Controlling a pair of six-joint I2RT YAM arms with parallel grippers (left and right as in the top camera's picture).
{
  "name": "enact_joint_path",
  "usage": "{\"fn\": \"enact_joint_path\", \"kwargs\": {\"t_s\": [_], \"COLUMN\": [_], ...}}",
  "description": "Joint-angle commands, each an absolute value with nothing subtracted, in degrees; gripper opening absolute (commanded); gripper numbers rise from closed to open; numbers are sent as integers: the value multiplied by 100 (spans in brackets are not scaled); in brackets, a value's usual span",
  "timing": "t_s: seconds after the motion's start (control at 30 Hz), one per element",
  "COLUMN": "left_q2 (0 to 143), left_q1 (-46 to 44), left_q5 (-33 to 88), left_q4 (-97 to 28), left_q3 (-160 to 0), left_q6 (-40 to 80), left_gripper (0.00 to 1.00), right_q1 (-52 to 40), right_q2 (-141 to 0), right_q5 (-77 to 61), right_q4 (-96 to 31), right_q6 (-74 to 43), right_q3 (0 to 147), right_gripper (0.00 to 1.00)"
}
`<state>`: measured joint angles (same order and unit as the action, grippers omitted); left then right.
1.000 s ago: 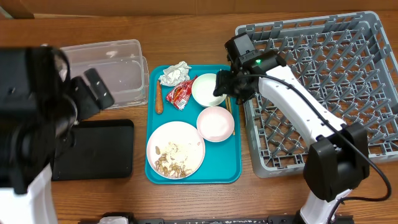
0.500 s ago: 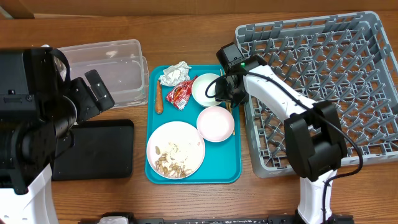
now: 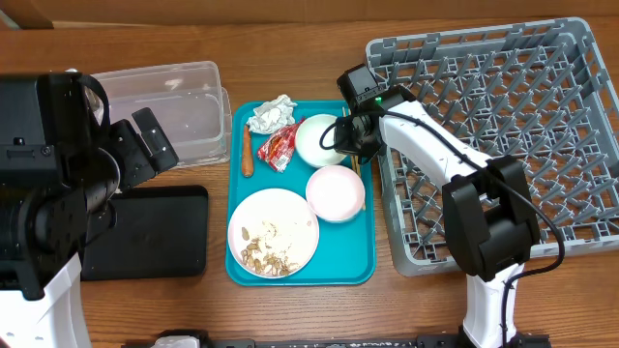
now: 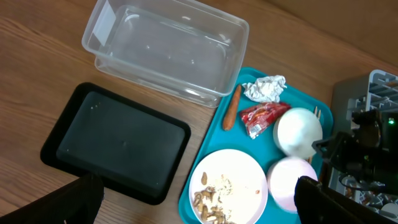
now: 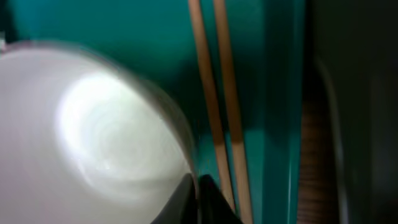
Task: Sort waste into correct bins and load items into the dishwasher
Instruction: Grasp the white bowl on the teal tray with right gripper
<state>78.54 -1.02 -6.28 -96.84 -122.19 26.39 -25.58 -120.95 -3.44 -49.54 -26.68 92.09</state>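
Note:
The robot's right gripper needs to lift across, turn and lower the bowl into the empty back tines of the dish rack, which are to the gripper's right in the overhead view.
My right gripper [image 3: 342, 136] is shut on the right rim of a white bowl [image 3: 317, 140] at the back of the teal tray; the rim is pinched between the fingers [image 5: 186, 193]. The bowl [image 5: 112, 124] leans, its pale outer side showing [image 4: 298, 129]. Wooden chopsticks [image 5: 217, 93] lie just right of it along the tray's edge. A pinkish bowl [image 3: 336, 191], a white plate [image 3: 274, 232] with rice and brown scraps, a red wrapper [image 3: 280, 145], a crumpled napkin [image 3: 273, 114] and an orange stick [image 3: 248, 155] share the tray. My left gripper [image 4: 199, 186] hangs open, high over the table's left.
The teal tray [image 3: 300, 273] lies mid-table. The clear tub [image 3: 169, 106] stands at the back left, with the flat black tray [image 3: 145, 232] in front of it. The grey dish rack [image 3: 503, 135] fills the right side, close against the teal tray's right edge.
My right gripper has come down at the white bowl's right side and shut on its rim; the bowl now leans. The left arm has stayed put.

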Motion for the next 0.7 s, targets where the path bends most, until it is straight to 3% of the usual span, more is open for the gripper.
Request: {"fn": "enact_joint_path", "kwargs": {"t_s": [0.0,0.4,0.53,0.67], "left_q2": [7874,7874,7874,7874], "left_q1": [-67,-67,-67,-67], "left_q5": [-657,-657,-657,-657], "left_q4": [-9679,-9679,-9679,-9679], "left_q3": [-12245,-12245,-12245,-12245], "left_q6": [2528,2528,2528,2528], "left_gripper": [100,100,100,100], "right_q1": [-2545,-2539,-2536,-2453], "right_q2": [-12031,-10997,-10495,-10079], "right_q5": [-217,191,1264,3183], "right_q4": [-5035,-5970,-6316,-6563], "right_q6": [-2580,-2510,-2512,-2512], "right_q3": [9358,10084,10200,10202], "right_gripper": [4,4,4,4]}}
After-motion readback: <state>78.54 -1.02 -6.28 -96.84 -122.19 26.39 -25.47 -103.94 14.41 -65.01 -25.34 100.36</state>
